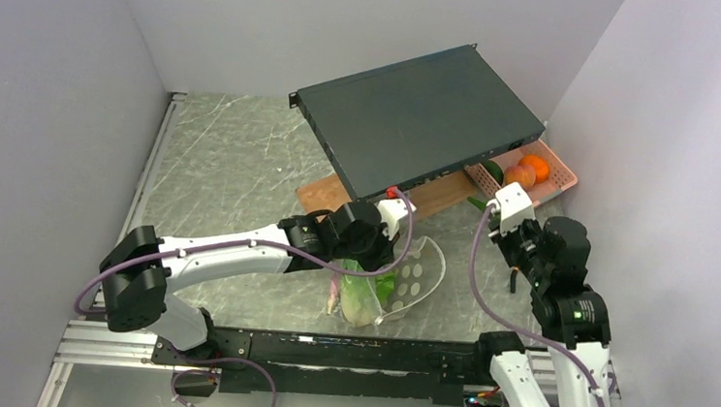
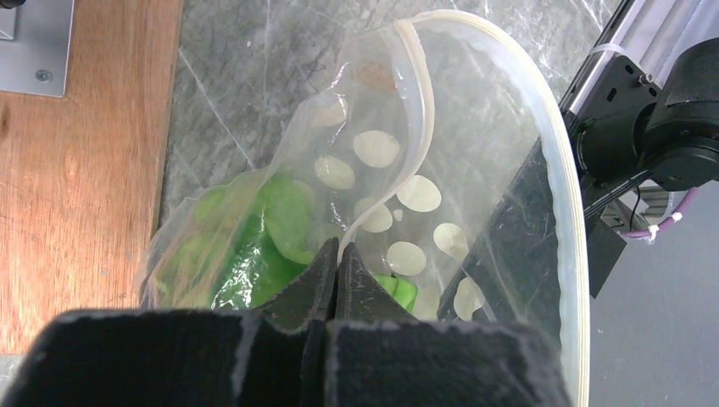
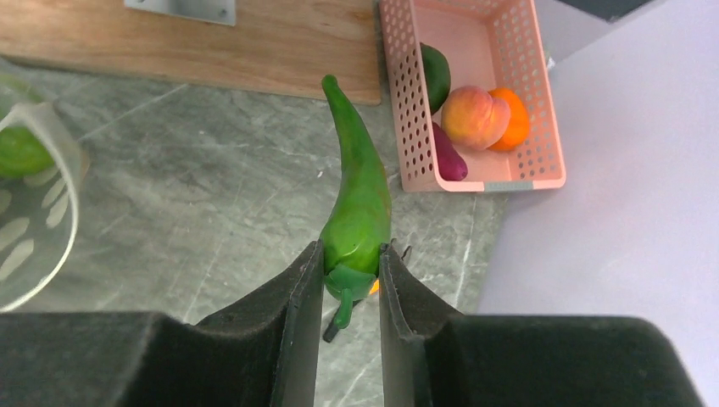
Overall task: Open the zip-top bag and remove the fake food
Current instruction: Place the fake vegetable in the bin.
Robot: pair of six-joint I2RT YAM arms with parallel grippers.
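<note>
The pink basket's bare bottom beyond the peach is farther outward, so the robot's right gripper will next carry the pepper (image 3: 360, 195) outward over that open spot and let it go.
The clear zip-top bag (image 2: 475, 127), printed with pale dots, stands with its mouth gaping wide near the table's front edge (image 1: 414, 281). My left gripper (image 2: 337, 254) is shut on the bag's rim strip, pinching one side of the mouth. Green leafy fake food (image 2: 271, 229) lies inside the bag, below the fingers. To the right of the bag, my right gripper (image 3: 350, 254) is shut on a green toy chili pepper (image 3: 360, 195) at its stem end. The pepper's tip points at the wooden board, above the tabletop.
A pink lattice basket (image 3: 407, 110) at the back right holds a peach (image 3: 475, 114), an orange (image 3: 513, 119) and other toy pieces. A wooden board (image 1: 323, 196) lies behind the bag, with a flat black box (image 1: 421, 121) propped over it. Grey walls enclose the table.
</note>
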